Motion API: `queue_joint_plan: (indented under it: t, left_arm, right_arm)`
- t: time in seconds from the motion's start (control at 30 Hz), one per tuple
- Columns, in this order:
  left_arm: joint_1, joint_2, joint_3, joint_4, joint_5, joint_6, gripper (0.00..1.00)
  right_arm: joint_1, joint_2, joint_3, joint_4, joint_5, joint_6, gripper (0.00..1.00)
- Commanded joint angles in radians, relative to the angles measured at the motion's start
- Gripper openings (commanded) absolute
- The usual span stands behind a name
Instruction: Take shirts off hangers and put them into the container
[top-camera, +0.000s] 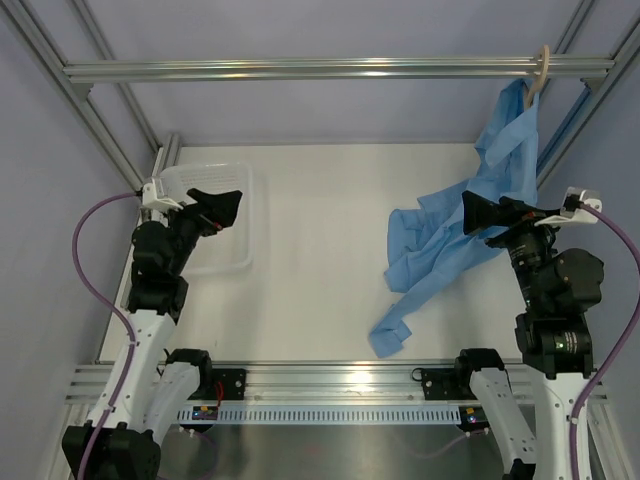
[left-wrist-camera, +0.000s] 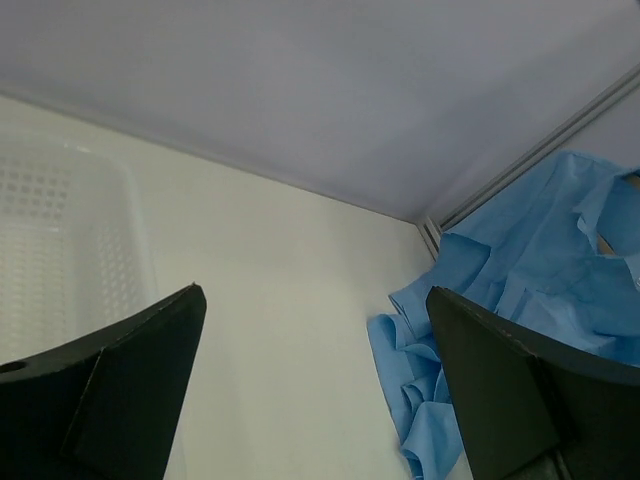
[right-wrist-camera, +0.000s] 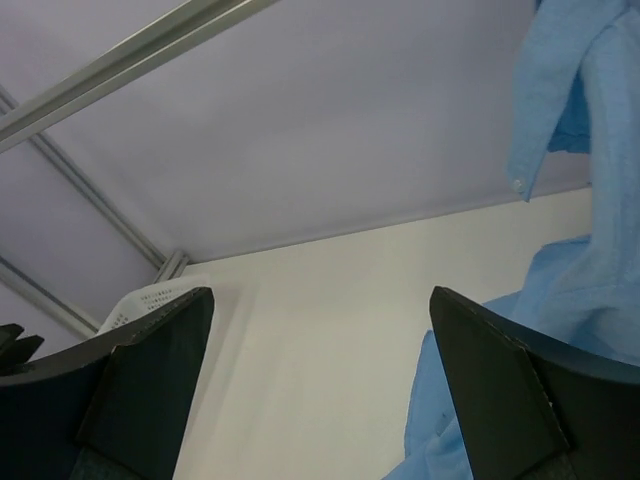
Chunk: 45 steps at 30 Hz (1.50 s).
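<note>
The fingers of my right gripper point past the shirt. I should turn the gripper and move it outward onto the shirt's hanging part (top-camera: 521, 150) (right-wrist-camera: 617, 175), which lies outward of it.
A light blue shirt (top-camera: 450, 250) hangs from a beige hanger (top-camera: 541, 70) hooked on the top bar at the back right. Its lower part lies crumpled on the white table. The clear container (top-camera: 246, 232) sits at the left. My left gripper (top-camera: 228, 208) hovers open over the container, facing right. My right gripper (top-camera: 472, 213) hovers open beside the draped cloth, facing left. In the left wrist view the gripper (left-wrist-camera: 315, 293) holds nothing, with the shirt (left-wrist-camera: 520, 270) far right and the container (left-wrist-camera: 70, 230) left. In the right wrist view the gripper (right-wrist-camera: 320, 292) holds nothing, with the shirt (right-wrist-camera: 590, 250) at the right.
Silver frame bars (top-camera: 300, 70) cross above the back of the table and run down both sides. Purple cables (top-camera: 85, 250) loop beside each arm. Bare white table (top-camera: 320, 250) lies between container and shirt.
</note>
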Motion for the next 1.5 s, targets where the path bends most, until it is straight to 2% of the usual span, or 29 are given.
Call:
queue_joint_plan:
  t: [0.0, 0.07, 0.13, 0.17, 0.23, 0.27, 0.3, 0.37, 0.47, 0.57, 0.6, 0.67, 0.7, 0.77, 0.83, 1.3, 1.47]
  left_arm:
    - [0.003, 0.032, 0.055, 0.001, 0.021, -0.113, 0.99]
    - [0.003, 0.034, 0.057, -0.013, 0.003, -0.111, 0.99]
    - [0.001, 0.034, 0.081, -0.045, -0.011, -0.084, 0.99]
    - [0.001, 0.039, 0.096, -0.095, -0.024, -0.070, 0.99]
    - [0.001, 0.057, 0.148, -0.138, -0.025, -0.009, 0.99]
    - [0.000, 0.065, 0.162, -0.167, -0.025, 0.010, 0.99]
    - [0.000, 0.071, 0.179, -0.207, -0.035, 0.022, 0.99]
    - [-0.002, 0.071, 0.211, -0.264, -0.067, 0.055, 0.99]
    - [-0.005, 0.052, 0.230, -0.298, -0.104, 0.111, 0.99]
    - [-0.011, 0.045, 0.256, -0.362, -0.175, 0.145, 0.99]
    - [-0.026, 0.045, 0.279, -0.379, -0.198, 0.168, 0.99]
    - [-0.057, 0.054, 0.303, -0.422, -0.280, 0.208, 0.99]
    - [-0.106, 0.059, 0.335, -0.441, -0.323, 0.231, 0.99]
    - [-0.158, 0.069, 0.356, -0.470, -0.429, 0.280, 0.99]
    - [-0.192, 0.074, 0.366, -0.468, -0.454, 0.294, 0.99]
    - [-0.220, 0.109, 0.405, -0.438, -0.293, 0.309, 0.99]
    - [-0.220, 0.105, 0.423, -0.450, -0.305, 0.315, 0.99]
  right_arm:
    - [-0.003, 0.052, 0.105, -0.065, 0.121, -0.044, 0.99]
    - [-0.003, 0.109, 0.239, -0.119, 0.138, -0.064, 1.00]
    - [-0.003, 0.242, 0.379, -0.244, 0.238, -0.097, 0.99]
    - [-0.005, 0.293, 0.539, -0.290, 0.270, -0.115, 0.99]
    - [-0.003, 0.463, 0.709, -0.437, 0.341, -0.176, 0.99]
    - [-0.005, 0.515, 0.867, -0.482, 0.356, -0.193, 1.00]
    - [-0.003, 0.622, 0.953, -0.536, 0.377, -0.222, 1.00]
    - [-0.005, 0.715, 1.159, -0.679, 0.394, -0.235, 0.99]
    - [-0.003, 0.835, 1.315, -0.795, 0.422, -0.258, 0.99]
    - [-0.003, 0.870, 1.319, -0.812, 0.489, -0.270, 0.94]
    - [-0.003, 0.884, 1.315, -0.828, 0.505, -0.261, 0.90]
    - [-0.005, 0.896, 1.297, -0.849, 0.508, -0.239, 0.88]
    - [-0.003, 0.892, 1.276, -0.854, 0.531, -0.229, 0.87]
    - [-0.003, 0.844, 1.167, -0.803, 0.516, -0.218, 0.87]
    - [-0.005, 0.810, 1.075, -0.733, 0.499, -0.210, 0.86]
    - [-0.003, 0.780, 0.904, -0.653, 0.621, -0.261, 0.86]
    - [-0.003, 0.795, 0.871, -0.615, 0.658, -0.267, 0.83]
